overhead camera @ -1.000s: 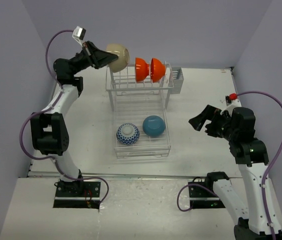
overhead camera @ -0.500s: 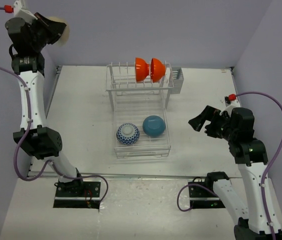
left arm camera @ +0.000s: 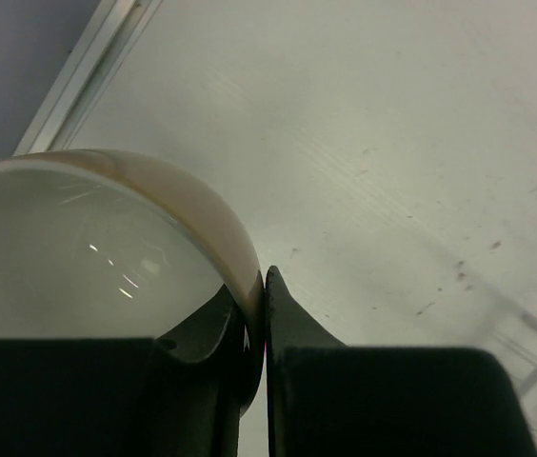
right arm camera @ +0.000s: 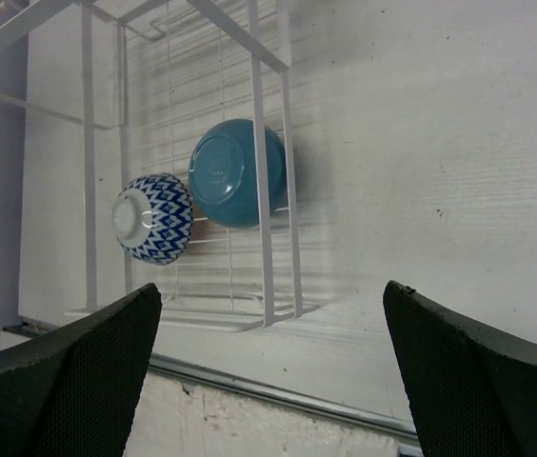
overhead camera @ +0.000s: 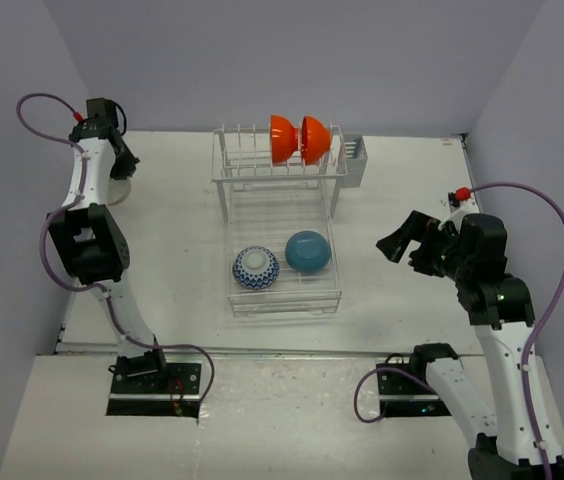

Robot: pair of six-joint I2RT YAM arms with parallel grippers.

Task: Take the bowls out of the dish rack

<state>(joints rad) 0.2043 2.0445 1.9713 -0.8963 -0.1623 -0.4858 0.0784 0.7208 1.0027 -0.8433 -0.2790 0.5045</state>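
The cream bowl will go down a little next in my left gripper, toward the table (overhead camera: 119,190) (left arm camera: 107,255) beside the metal strip, and then my left gripper will open.
My left gripper (overhead camera: 118,172) is at the far left of the table, low down, shut on the rim of the cream bowl (overhead camera: 122,192). In the left wrist view the bowl (left arm camera: 88,238) has its rim pinched between the fingers (left arm camera: 292,324), just above the table. Two orange bowls (overhead camera: 284,138) (overhead camera: 315,138) stand on edge in the tines of the white dish rack (overhead camera: 224,180). The blue-and-white bowl (overhead camera: 256,267) and the teal bowl (overhead camera: 308,251) lie upside down on its flat tray; both show in the right wrist view (right arm camera: 152,217) (right arm camera: 235,171). My right gripper (overhead camera: 407,241) is open and empty, right of the rack.
A grey cutlery caddy (overhead camera: 354,161) hangs on the rack's back right corner. Purple walls close in the table on the left, back and right. A metal strip (left arm camera: 88,76) runs along the table's left edge near the cream bowl.
My left arm carried the cream bowl from above the rack to the left, then lowered it to the table's far left. The right arm has not moved.
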